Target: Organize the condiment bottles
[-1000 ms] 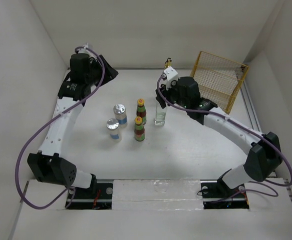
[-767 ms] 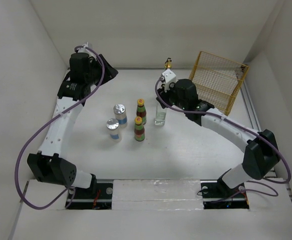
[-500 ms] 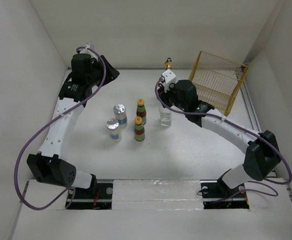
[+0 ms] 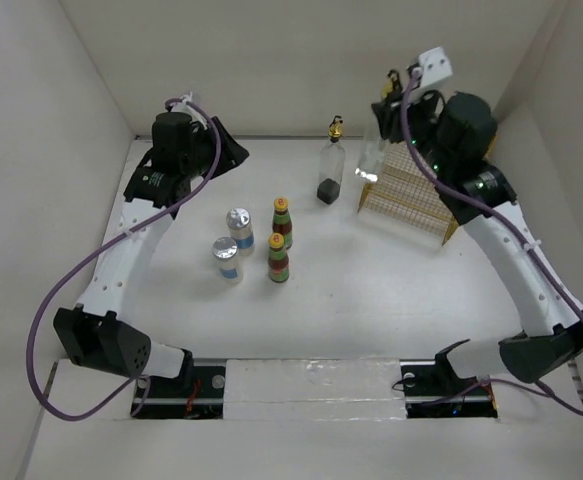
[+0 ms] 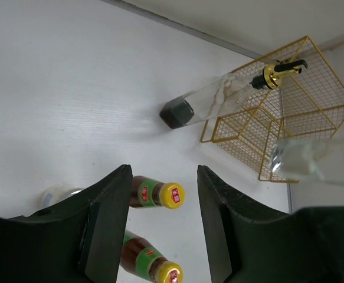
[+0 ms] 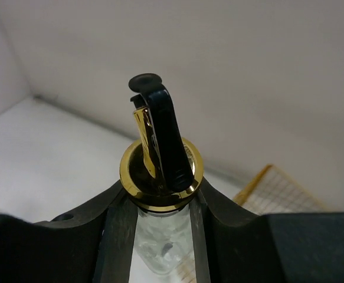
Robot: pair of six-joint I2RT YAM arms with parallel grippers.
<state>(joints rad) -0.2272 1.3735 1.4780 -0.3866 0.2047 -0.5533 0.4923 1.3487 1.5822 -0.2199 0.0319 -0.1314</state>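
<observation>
My right gripper is not yet over the wire basket's empty far end (image 6: 281, 197), which is farther outward and to its right in the top view. I will move that way, lower the bottle with the gold cap in and release it.
My right gripper (image 4: 385, 106) is shut on the neck of a tall clear glass bottle (image 4: 372, 148) with a gold cap (image 6: 161, 174). It holds the bottle high in the air in front of the yellow wire basket (image 4: 426, 190). The second glass bottle (image 4: 329, 165), dark at its bottom, stands on the table left of the basket. Two dark green-labelled bottles (image 4: 282, 222) (image 4: 278, 257) and two white silver-lidded bottles (image 4: 239, 228) (image 4: 228, 257) stand in pairs mid-table. My left gripper (image 4: 229, 152) is open and empty, above and behind them; the dark bottles (image 5: 160, 193) show between its fingers (image 5: 107, 218).
The wire basket (image 5: 313, 88) stands at the back right against the wall. White walls close the table at the back and both sides. The arm bases sit at the near edge.
My right gripper has lifted the clear glass bottle from beside the dark bottles, up and to the back right toward the basket. The second glass bottle now shows fully. The left arm shifted slightly.
</observation>
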